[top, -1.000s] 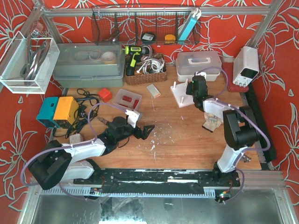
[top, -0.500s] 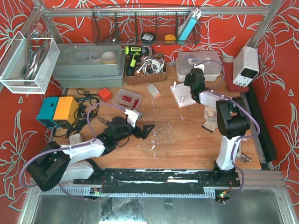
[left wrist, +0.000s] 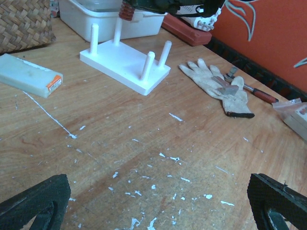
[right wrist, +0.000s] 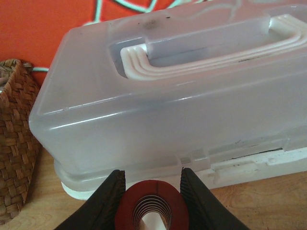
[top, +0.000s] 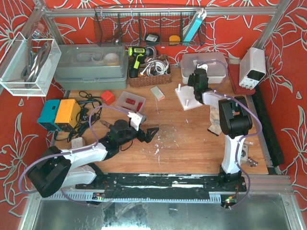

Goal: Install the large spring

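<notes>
My right gripper is above the far white peg (right wrist: 153,222). It needs to go lower next, to slide the large red spring down that peg and let go of the spring.
My right gripper (right wrist: 151,172) is shut on the large red spring (right wrist: 151,206), held upright with its coils seen end-on. A white peg shows through the spring's bore. In the left wrist view the spring (left wrist: 126,9) sits at the top of a far peg of the white peg base (left wrist: 124,62), under the right gripper (left wrist: 168,5). In the top view the right gripper (top: 196,82) is over the far end of the base (top: 188,99). My left gripper (top: 148,133) is open and empty, low over the table, with its fingertips (left wrist: 33,201) wide apart.
A clear plastic case (right wrist: 168,96) stands just behind the peg base. A wicker basket (right wrist: 14,134) is to its left. A work glove (left wrist: 218,88) and a hand tool (left wrist: 254,91) lie right of the base. A small white box (left wrist: 29,74) lies left of it. A tray of red springs (top: 130,101) is at centre left.
My right gripper has moved back and a little left with the spring, from beside the base to over its far pegs. The left arm has not moved.
</notes>
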### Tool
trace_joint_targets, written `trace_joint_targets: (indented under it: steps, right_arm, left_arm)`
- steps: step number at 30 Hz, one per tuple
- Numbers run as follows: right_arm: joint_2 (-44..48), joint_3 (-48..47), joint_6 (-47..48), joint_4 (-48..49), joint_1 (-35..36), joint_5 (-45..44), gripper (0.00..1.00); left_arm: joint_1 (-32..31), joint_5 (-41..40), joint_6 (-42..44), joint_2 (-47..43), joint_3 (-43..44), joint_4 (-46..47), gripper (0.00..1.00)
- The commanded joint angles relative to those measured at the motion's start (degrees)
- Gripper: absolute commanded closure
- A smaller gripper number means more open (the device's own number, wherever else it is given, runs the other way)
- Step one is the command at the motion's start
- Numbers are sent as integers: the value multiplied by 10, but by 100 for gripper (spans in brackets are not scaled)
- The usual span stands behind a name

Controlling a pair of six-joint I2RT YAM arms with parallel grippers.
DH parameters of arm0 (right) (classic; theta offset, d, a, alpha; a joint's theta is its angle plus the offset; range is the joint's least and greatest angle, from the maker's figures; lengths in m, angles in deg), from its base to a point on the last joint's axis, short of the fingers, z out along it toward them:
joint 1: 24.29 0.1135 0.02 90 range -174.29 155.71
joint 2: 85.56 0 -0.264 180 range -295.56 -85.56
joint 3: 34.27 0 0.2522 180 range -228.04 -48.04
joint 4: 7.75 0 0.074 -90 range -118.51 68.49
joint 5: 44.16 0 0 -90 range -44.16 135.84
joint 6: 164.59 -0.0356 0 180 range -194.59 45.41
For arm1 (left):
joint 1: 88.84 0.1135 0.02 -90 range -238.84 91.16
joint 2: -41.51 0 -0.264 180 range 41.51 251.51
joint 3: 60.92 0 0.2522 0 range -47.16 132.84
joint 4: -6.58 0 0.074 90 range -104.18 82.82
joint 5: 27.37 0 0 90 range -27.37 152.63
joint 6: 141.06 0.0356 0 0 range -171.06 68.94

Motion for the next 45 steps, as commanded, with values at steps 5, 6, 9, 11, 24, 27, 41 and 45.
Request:
trace_joint_targets:
  steps: [5, 6, 9, 11, 24, 27, 41, 45]
  right_arm:
    - [-10, -30, 14, 17, -5, 11, 100]
    - [-11, -32, 15, 15, -4, 12, 100]
    - [-17, -37, 14, 12, -4, 17, 100]
    - [-20, -40, 13, 5, -5, 20, 100]
    - [-36, -40, 3, -18, -5, 15, 100]
    - [-33, -33, -3, -9, -5, 23, 100]
    - [-16, -30, 6, -18, -4, 48, 100]
    - [-16, -29, 10, -29, -3, 31, 100]
  left_arm:
    - [-3, 1, 2, -6, 1, 12, 0]
    - [-3, 1, 2, -7, 1, 12, 0]
    - [-3, 0, 2, -8, 1, 11, 0]
    - [-3, 0, 2, -8, 1, 10, 0]
    - [-4, 0, 3, -14, 2, 7, 0]
    - [-4, -1, 4, -15, 1, 7, 0]
    - [-6, -1, 4, -14, 3, 6, 0]
    - [-6, -1, 3, -16, 3, 6, 0]
